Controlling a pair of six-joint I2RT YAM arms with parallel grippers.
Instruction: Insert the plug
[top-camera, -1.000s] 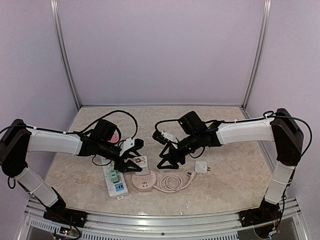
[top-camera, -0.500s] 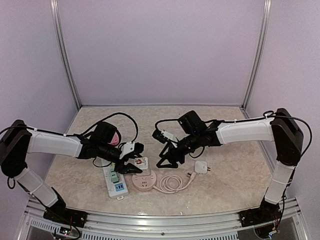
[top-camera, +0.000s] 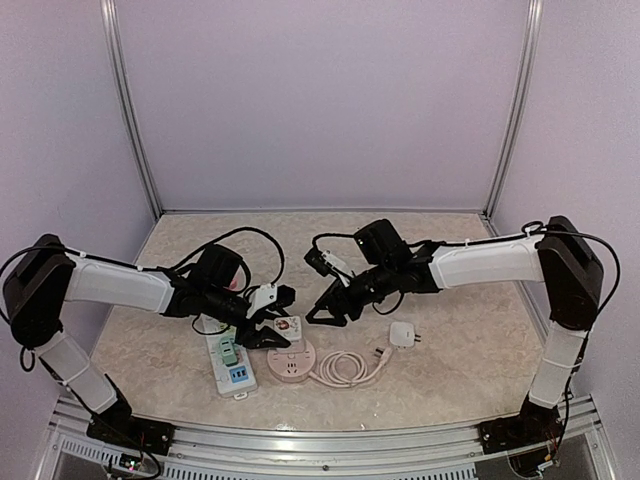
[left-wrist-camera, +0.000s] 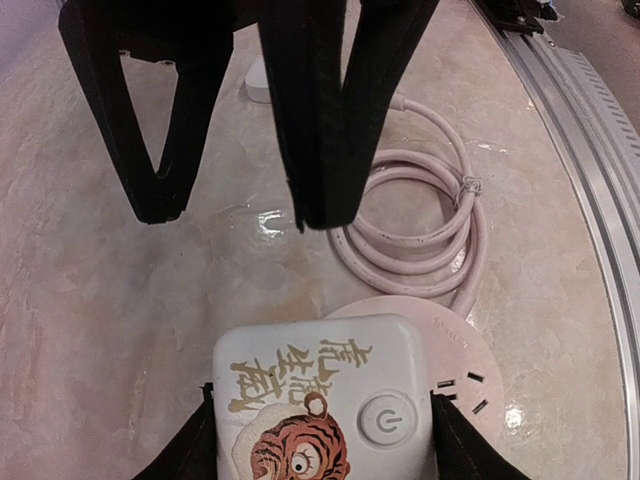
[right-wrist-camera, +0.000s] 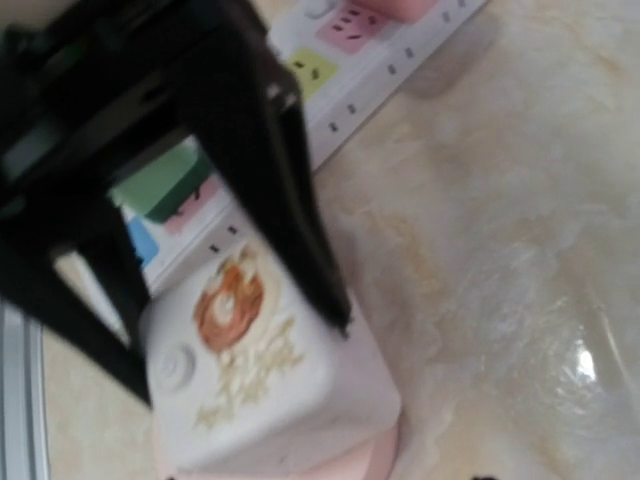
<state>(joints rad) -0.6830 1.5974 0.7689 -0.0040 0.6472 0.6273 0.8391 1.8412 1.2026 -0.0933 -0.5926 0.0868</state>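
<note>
My left gripper slides toward the right in the top view next and releases the block atop the pink socket (top-camera: 292, 362) (left-wrist-camera: 475, 355), since the block already sits on the socket and moves together with it.
My left gripper (top-camera: 272, 328) is shut on a white plug block with a tiger picture (left-wrist-camera: 320, 400). Its fingers (left-wrist-camera: 190, 445) press the block's two sides. The block is over the far part of the round pink socket (left-wrist-camera: 475, 355), and I cannot tell whether it is seated. In the right wrist view the block (right-wrist-camera: 250, 380) lies on the pink socket (right-wrist-camera: 345, 465) between the left gripper's black fingers (right-wrist-camera: 290, 230). My right gripper (top-camera: 322, 310) is open and empty, hovering just beyond the block, and it also shows in the left wrist view (left-wrist-camera: 240, 220).
A white power strip (top-camera: 228, 360) with coloured sockets lies to the left of the pink socket. The socket's pink cable is coiled (top-camera: 342, 365) to its right and ends at a small pink plug (top-camera: 402, 335). A metal rail (top-camera: 330, 450) runs along the near edge.
My left gripper has moved slightly right and down with the tiger block, still over the pink socket. My right gripper has shifted slightly left and farther from the near edge, still open.
</note>
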